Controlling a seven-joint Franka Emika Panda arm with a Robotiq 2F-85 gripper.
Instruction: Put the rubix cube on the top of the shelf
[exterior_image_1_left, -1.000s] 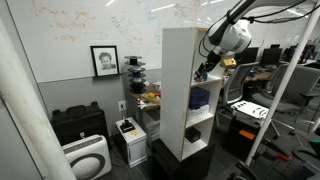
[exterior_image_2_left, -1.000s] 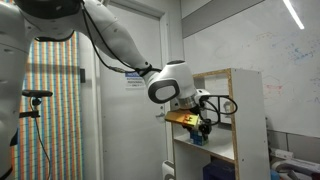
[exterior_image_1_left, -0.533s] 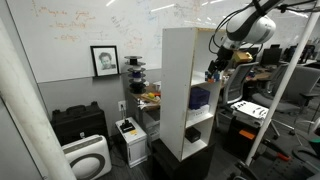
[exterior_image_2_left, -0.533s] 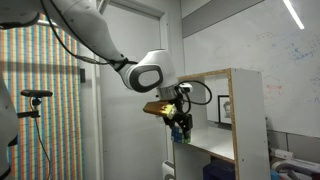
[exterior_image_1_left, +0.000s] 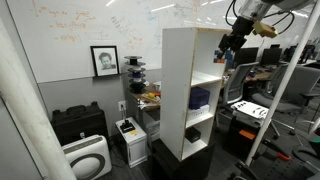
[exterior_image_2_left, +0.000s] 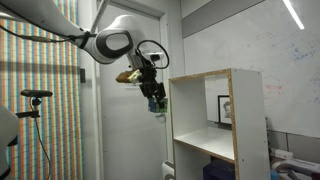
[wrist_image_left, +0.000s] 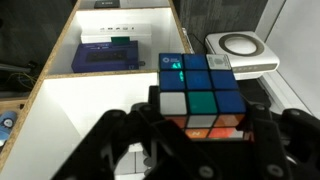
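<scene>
I need to raise my gripper next, move it outward over the shelf's top board (exterior_image_1_left: 202, 29) and lower it there, as the rubix cube is still below and in front of the shelf's top.
The rubix cube (wrist_image_left: 202, 93) fills the middle of the wrist view, mostly blue tiles with white, green and orange ones, clamped between my gripper's (wrist_image_left: 200, 125) black fingers. In both exterior views the gripper (exterior_image_1_left: 224, 53) (exterior_image_2_left: 156, 102) holds the small cube (exterior_image_2_left: 158, 105) in the air in front of the tall white shelf (exterior_image_1_left: 180, 90) (exterior_image_2_left: 237, 120), just below the level of its top. The shelf's open compartments show above and left of the cube in the wrist view (wrist_image_left: 70, 110).
A dark blue-purple box (wrist_image_left: 113, 55) (exterior_image_1_left: 199, 97) lies in a lower shelf compartment. A white round device (wrist_image_left: 240, 46) sits on the floor. A black cabinet (exterior_image_1_left: 78, 125), a white air purifier (exterior_image_1_left: 88, 160), desks and chairs surround the shelf.
The arm has risen with the cube, from the floor of the top compartment up to near the shelf's top, and has drawn away from the shelf front.
</scene>
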